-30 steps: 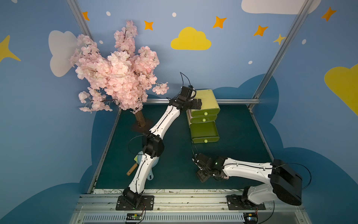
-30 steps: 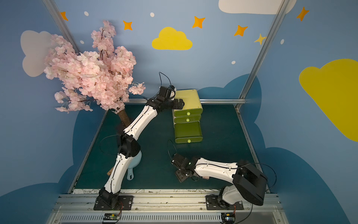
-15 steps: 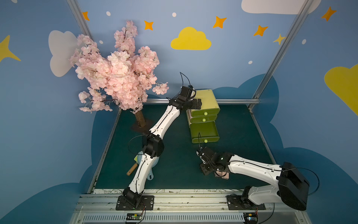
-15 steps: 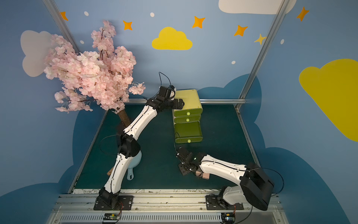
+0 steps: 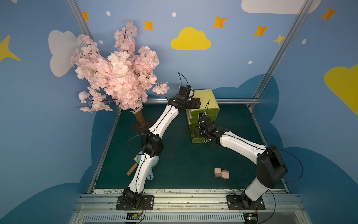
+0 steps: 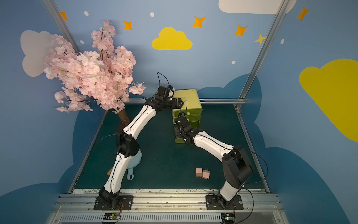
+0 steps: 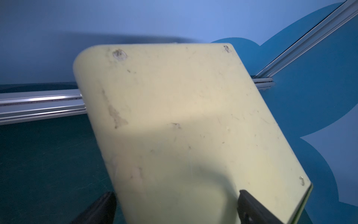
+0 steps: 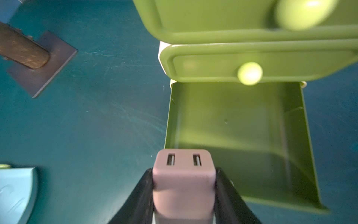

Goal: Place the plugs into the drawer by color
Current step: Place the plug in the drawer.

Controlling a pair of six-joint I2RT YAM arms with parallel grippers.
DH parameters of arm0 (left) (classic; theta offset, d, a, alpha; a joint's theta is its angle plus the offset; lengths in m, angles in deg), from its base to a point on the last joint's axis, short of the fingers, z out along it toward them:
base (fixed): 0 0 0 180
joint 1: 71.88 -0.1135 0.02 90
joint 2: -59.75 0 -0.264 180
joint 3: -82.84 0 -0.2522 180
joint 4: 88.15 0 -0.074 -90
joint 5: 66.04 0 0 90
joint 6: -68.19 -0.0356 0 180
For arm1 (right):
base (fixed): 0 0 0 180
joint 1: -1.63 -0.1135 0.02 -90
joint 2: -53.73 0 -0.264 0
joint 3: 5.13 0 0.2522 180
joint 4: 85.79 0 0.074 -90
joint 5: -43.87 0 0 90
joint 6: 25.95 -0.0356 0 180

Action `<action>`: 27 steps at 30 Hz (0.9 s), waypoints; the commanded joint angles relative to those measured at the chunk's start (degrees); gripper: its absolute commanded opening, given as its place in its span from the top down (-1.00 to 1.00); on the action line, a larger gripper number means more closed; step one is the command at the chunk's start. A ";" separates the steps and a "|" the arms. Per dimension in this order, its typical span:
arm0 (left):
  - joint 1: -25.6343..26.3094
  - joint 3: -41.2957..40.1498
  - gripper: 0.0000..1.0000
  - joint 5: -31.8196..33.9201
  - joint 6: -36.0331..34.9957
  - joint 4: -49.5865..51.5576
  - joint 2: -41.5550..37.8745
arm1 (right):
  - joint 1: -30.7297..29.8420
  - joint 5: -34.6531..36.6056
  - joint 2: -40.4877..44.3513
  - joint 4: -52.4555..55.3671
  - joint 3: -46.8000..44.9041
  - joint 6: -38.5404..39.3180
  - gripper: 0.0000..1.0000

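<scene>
The pink plug needs to go down next into the bottom tray's near corner (image 5: 193,137) on the blossom tree's side, because the tray is bare beneath. My right gripper will lower it and release it there.
The drawer (image 5: 207,97) (image 6: 188,97) is a yellow-green chest at the back of the mat; its bottom tray (image 8: 232,126) is pulled out and bare inside. My right gripper (image 8: 184,170) (image 5: 199,133) is shut on a pink plug (image 8: 183,186), held just above the tray's front left corner, with the slotted face turned toward the wrist camera. Two more pink plugs (image 5: 218,172) (image 5: 225,174) lie side by side on the mat near the front. My left gripper (image 7: 175,193) (image 5: 197,102) stands open, wide apart over the chest's pale top (image 7: 184,116).
A pink blossom tree (image 5: 116,73) on a dark base plate (image 8: 40,62) stands at the back left. A light-blue paddle (image 6: 135,163) and a wooden handle (image 5: 131,169) lie under my left arm. Aluminium rails edge the mat.
My right arm has risen from the front of the mat with one pink plug and carried it back to the open bottom tray. The left arm has hardly moved.
</scene>
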 commanded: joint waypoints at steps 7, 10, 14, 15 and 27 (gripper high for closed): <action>-0.94 -1.62 -0.97 0.63 -0.43 4.26 0.44 | 1.03 0.22 -9.99 -5.67 4.51 -1.32 0.30; -0.92 -1.62 -0.97 0.63 -0.62 4.17 0.45 | 1.68 -0.57 -11.50 -5.37 4.65 -1.97 0.22; -0.92 -1.62 -0.98 0.80 -1.09 4.04 0.45 | 2.66 -2.73 -10.13 -2.40 5.86 -1.43 -0.09; -0.91 -1.62 -0.98 0.80 -1.10 4.00 0.45 | 2.63 -3.10 -9.29 -1.31 6.33 -1.03 -0.18; -0.48 -1.35 -0.97 0.54 -1.46 3.99 -0.51 | -4.42 -0.13 20.42 27.80 -16.43 -8.43 -0.40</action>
